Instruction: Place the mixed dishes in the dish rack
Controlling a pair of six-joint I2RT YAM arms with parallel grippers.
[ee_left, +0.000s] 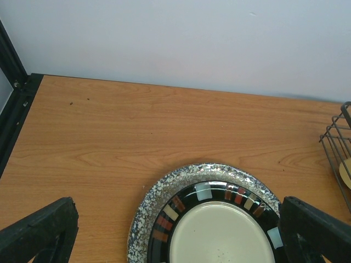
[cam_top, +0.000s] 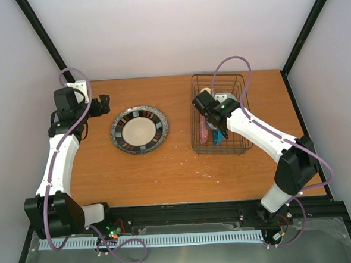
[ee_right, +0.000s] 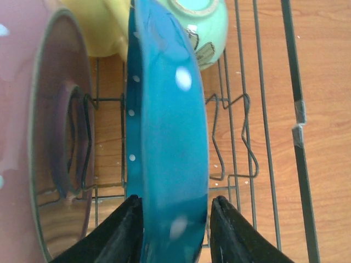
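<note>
The left gripper will go back down and turn onto the dark rim's edge (cam_top: pixel 118 134) farthest from the rack (cam_top: pixel 193 115), because the dark-rimmed plate is on top of the speckled plate.
The dish rack (cam_top: pixel 193 115) stands at the right and shows in the right wrist view (ee_right: pixel 258 109). In it are the yellow mug (ee_right: pixel 101 27), the mint-green bowl (ee_right: pixel 205 27), the pink dotted plate (ee_right: pixel 38 137) and the teal dotted plate (ee_right: pixel 167 137), both plates on edge. My right gripper (ee_right: pixel 175 219) straddles the teal plate's rim, with the left finger against it and a thin gap at the right finger. The dark-rimmed plate (cam_top: pixel 139 129) lies on the grey speckled plate (cam_top: pixel 115 134) on the table. My left gripper (cam_top: pixel 105 104) is open and empty, hovering just left of them (ee_left: pixel 178 230).
The wooden table (cam_top: pixel 166 174) is bounded by black frame posts at the back corners and a white wall behind. The rack's corner (ee_left: pixel 334 142) shows at the right of the left wrist view. The right arm reaches over the rack's near right side.
</note>
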